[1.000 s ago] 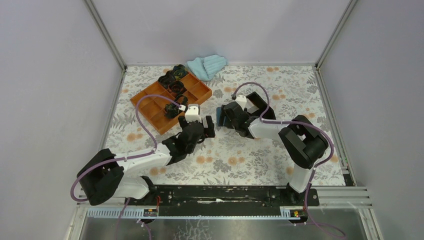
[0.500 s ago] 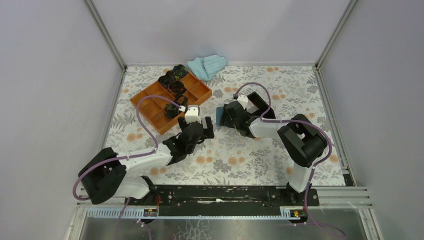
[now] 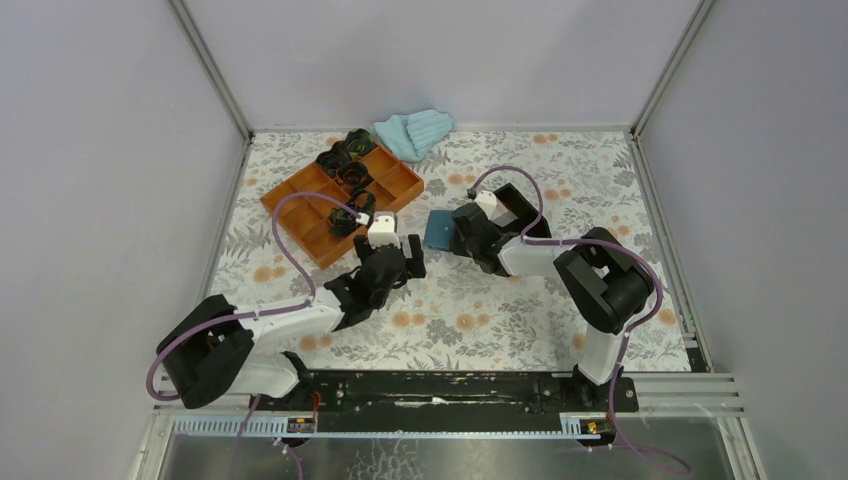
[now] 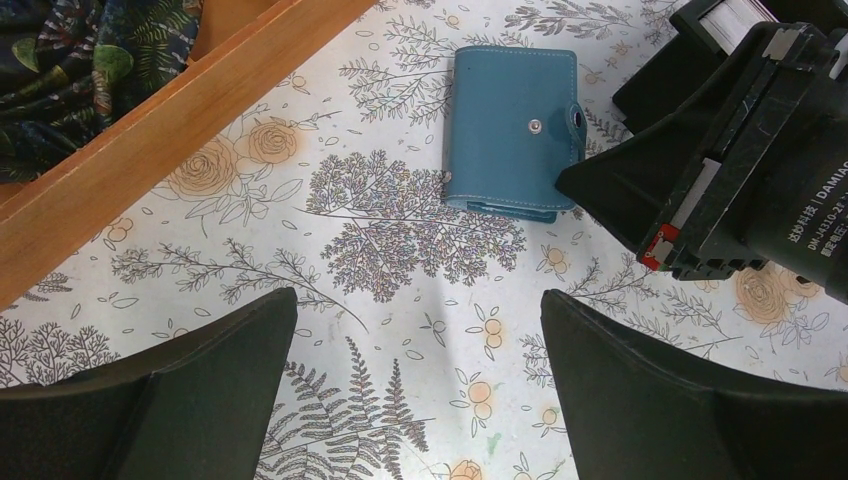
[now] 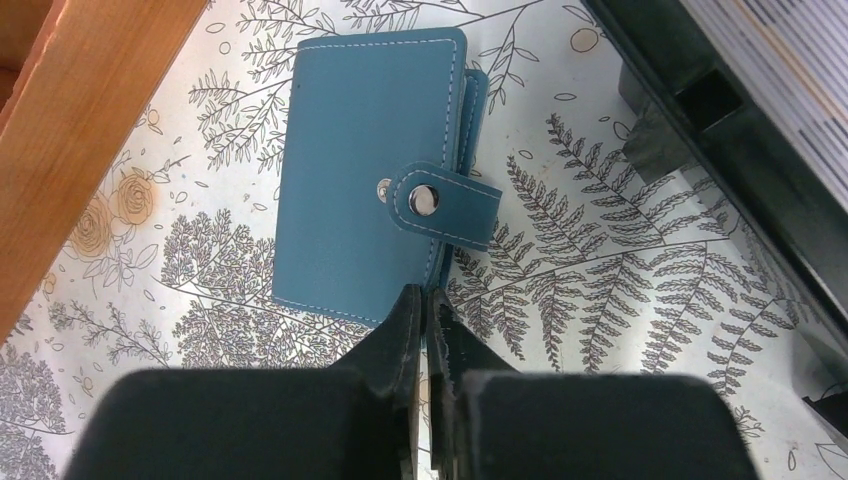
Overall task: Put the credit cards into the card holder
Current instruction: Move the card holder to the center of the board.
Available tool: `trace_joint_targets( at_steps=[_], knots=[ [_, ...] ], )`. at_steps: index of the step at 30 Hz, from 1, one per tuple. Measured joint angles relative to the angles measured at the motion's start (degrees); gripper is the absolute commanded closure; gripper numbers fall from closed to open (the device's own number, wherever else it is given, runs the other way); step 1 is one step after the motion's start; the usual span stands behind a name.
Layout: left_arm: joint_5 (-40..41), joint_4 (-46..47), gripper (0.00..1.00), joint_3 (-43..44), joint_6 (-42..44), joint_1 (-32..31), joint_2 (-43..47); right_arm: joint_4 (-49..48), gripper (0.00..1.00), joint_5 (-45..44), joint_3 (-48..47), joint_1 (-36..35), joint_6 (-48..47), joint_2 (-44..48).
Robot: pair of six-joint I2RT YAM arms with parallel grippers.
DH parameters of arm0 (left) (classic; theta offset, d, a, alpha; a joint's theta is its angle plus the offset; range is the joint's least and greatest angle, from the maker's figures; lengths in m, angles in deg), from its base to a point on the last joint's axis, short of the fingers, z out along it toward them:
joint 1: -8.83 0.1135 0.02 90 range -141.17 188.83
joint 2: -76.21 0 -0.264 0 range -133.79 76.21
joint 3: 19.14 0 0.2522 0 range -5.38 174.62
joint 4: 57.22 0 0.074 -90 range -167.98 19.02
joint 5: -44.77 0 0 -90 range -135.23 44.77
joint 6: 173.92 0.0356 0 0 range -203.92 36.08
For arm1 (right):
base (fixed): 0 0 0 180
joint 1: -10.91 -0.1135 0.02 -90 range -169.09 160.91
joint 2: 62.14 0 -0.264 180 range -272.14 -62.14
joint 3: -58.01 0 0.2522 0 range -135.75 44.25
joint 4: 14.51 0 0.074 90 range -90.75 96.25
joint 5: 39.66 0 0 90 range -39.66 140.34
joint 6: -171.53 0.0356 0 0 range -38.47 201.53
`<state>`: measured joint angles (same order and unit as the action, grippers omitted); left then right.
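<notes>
My left gripper swings and turns past the fabric pieces onto the tray's short end (image 3: pixel 290 234) next, since that end lies to its left in the top view.
The card holder (image 3: pixel 437 232) is a teal-blue case lying flat and unsnapped on the flowered table, between the two grippers. It also shows in the left wrist view (image 4: pixel 512 130) and the right wrist view (image 5: pixel 365 170). My right gripper (image 5: pixel 425 300) is shut, its tips pressed together at the holder's near edge below the clasp strap, with nothing seen between them. From above, the right gripper (image 3: pixel 455 238) sits just right of the holder. My left gripper (image 4: pixel 420 330) (image 3: pixel 405 252) is open and empty over bare table, short of the holder. No credit cards show clearly.
An orange compartment tray (image 3: pixel 300 215) with dark patterned fabric pieces (image 3: pixel 345 165) lies to the left; its wooden wall (image 4: pixel 180 130) is close to the left gripper. A black box (image 3: pixel 515 205) stands behind the right wrist. A light blue cloth (image 3: pixel 415 130) lies at the back.
The right gripper's jaws have gone from open to shut. More of the card holder now shows, a little farther left of it. The left arm has hardly moved.
</notes>
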<state>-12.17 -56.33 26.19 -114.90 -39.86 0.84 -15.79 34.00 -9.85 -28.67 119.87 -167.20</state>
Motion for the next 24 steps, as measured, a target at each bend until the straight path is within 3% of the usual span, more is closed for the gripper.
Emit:
trace_joint_targets(
  at_steps=[9,15,24],
  knots=[
    [2.3,-1.0,0.00,0.0,-1.8,0.1,1.2,0.0,1.00,0.5,0.2,0.0,-0.7,0.3],
    [7.6,-6.6,0.00,0.1,-9.0,2.4,6.1,1.5,1.00,2.4,3.3,-0.1,-1.7,4.2],
    [12.5,-21.9,0.00,0.1,-27.0,15.5,13.3,4.2,1.00,3.4,8.5,-2.6,-3.1,10.9]
  ],
)
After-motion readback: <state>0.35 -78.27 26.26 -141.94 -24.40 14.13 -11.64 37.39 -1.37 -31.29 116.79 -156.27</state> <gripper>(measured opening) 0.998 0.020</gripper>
